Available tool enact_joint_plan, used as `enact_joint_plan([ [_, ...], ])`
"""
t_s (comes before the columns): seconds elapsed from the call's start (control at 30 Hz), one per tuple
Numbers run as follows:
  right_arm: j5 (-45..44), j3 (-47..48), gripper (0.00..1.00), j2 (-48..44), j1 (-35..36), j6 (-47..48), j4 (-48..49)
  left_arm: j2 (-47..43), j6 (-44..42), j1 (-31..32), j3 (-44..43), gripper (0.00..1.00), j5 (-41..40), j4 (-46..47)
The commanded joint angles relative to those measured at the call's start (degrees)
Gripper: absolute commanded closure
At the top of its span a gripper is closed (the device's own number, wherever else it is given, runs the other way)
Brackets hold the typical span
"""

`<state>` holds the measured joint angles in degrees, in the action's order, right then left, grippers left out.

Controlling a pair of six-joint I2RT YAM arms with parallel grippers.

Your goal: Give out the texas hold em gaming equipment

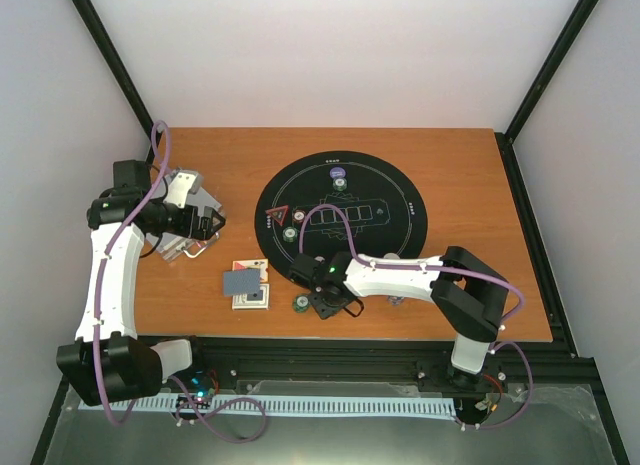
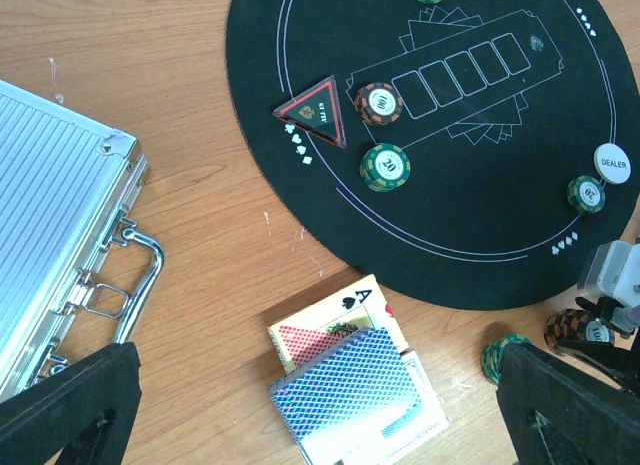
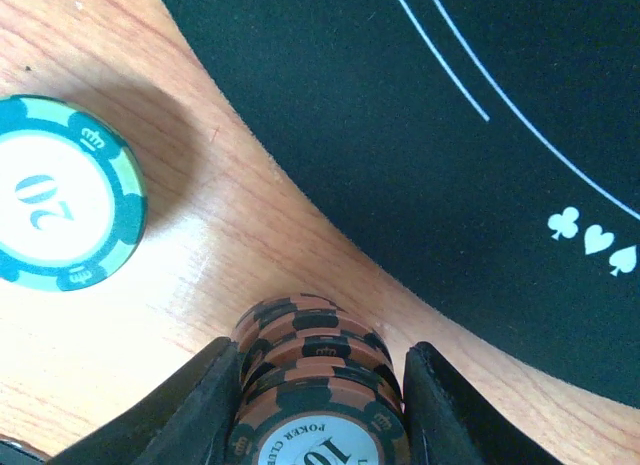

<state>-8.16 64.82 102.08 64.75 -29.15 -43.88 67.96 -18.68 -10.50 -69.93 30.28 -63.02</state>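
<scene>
The bare spot beside the far green chip (image 1: 359, 184) is farther out. My right gripper will next lift the brown chips, move them outward, then lower them and let them go.
A stack of brown striped poker chips (image 3: 318, 385) stands on the wood just off the black mat's edge (image 3: 450, 135). My right gripper (image 3: 322, 353) is shut on this stack, one finger pressed to each side. It shows low in the top view (image 1: 330, 303). A green chip marked 20 (image 3: 65, 195) lies flat to the left of it. A pile of playing cards (image 2: 350, 380), one patterned-back card over face-up ones with an ace of spades, lies below my left gripper (image 2: 315, 395). That gripper is open and empty, and it hovers by the case (image 1: 205, 225).
The silver aluminium case (image 2: 60, 255) lies shut at the left. On the mat (image 2: 500, 225) sit a brown chip (image 2: 379, 103), a green chip (image 2: 385, 167), a triangular marker (image 2: 315, 110), the white dealer button (image 2: 612, 163) and another green chip (image 2: 586, 193).
</scene>
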Motion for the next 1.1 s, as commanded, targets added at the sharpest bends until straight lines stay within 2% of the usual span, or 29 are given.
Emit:
enact_joint_plan([
  [0.0, -1.11, 2.10, 0.66, -2.22, 0.55, 0.39, -1.57, -0.38, -0.82, -0.43, -0.29, 0.00, 1.16, -0.28],
  [0.33, -2.10, 4.42, 0.65, -2.89, 0.40, 1.33, -3.27, -0.29, -0.90, -0.41, -0.51, 0.00, 1.34, -0.33],
  [0.47, -4.00, 7.96, 0.65, -2.90, -2.49, 3.80, -5.57, -0.21, -0.89, -0.42, -0.56, 0.00, 1.20, -0.34],
  [0.57, -4.58, 11.23, 0.65, -2.63, -7.47, 6.91, -6.21, -0.12, -0.86, -0.46, -0.64, 0.00, 1.34, -0.43],
  [0.73, -5.35, 20.52, 0.65, 1.46, -20.10, 12.54, -5.12, 0.05, -0.49, -0.40, -0.97, 0.00, 1.74, -0.56],
  [0.9, -5.73, 34.64, 0.65, 12.44, -30.44, 16.18, -5.11, 0.46, -0.40, -0.40, -1.86, 0.00, 2.04, -1.20],
  [1.07, -4.64, 49.39, 0.65, 24.86, -36.85, 16.79, -6.74, 0.51, -0.89, -0.44, -1.82, 0.00, 2.15, -1.20],
])
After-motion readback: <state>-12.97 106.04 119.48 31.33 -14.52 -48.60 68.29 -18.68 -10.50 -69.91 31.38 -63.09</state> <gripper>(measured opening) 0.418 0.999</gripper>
